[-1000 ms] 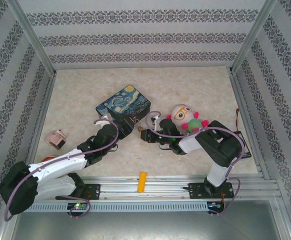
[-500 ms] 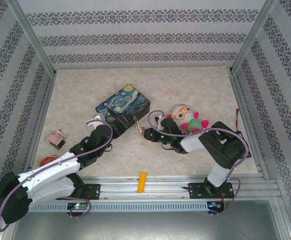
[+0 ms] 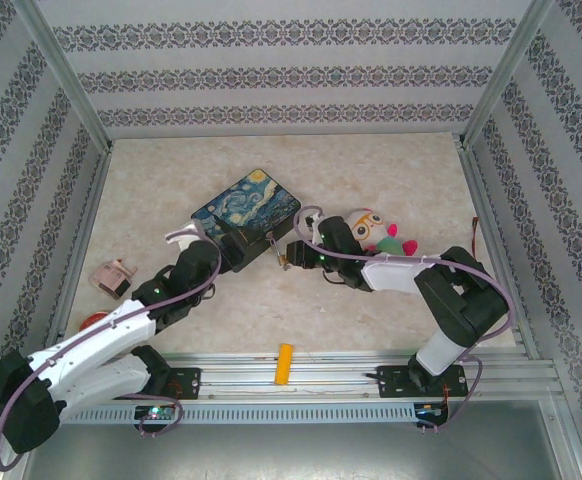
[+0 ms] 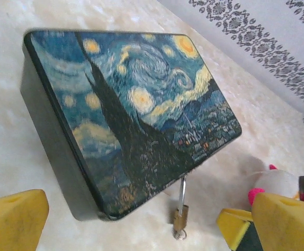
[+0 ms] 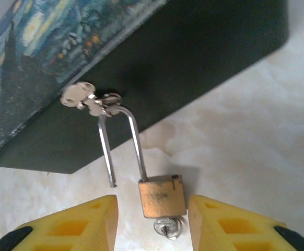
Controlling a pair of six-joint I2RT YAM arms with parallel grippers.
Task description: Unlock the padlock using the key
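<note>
The shackle's attached leg (image 5: 135, 137) still has its bend hooked through the tin's clasp (image 5: 92, 99). Next, my right gripper goes outward past the body of the padlock and down around that leg to close.
The small brass padlock (image 5: 162, 196) hangs from the side of the starry-night tin (image 5: 194, 63). Its silvery shackle (image 5: 136, 141) is hooked through the tin's clasp (image 5: 92, 99), with one leg free of the body. The key (image 5: 167, 228) sticks out of the padlock's underside, showing a silvery head and ring. My right gripper (image 5: 153, 219) is open, one yellow finger on each side of the padlock body and neither touching it. My left gripper (image 4: 149, 217) is wide open and holds nothing, drawn back from the tin (image 4: 131, 104) and the padlock (image 4: 181, 217). From above, the right gripper (image 3: 289, 256) is at the tin's near corner and the left gripper (image 3: 186, 240) to its left.
A plush toy (image 3: 373, 229) lies beside the right arm. An orange-yellow block (image 3: 285, 363) sits on the front rail. A pink object (image 3: 114, 277) and a red one (image 3: 93, 322) lie at the left. Patterned walls enclose the table.
My left gripper has pulled back to the left, away from the tin. The right gripper's jaws have spread apart around the padlock, and the right gripper has moved up a little and further back, away from the front rail.
</note>
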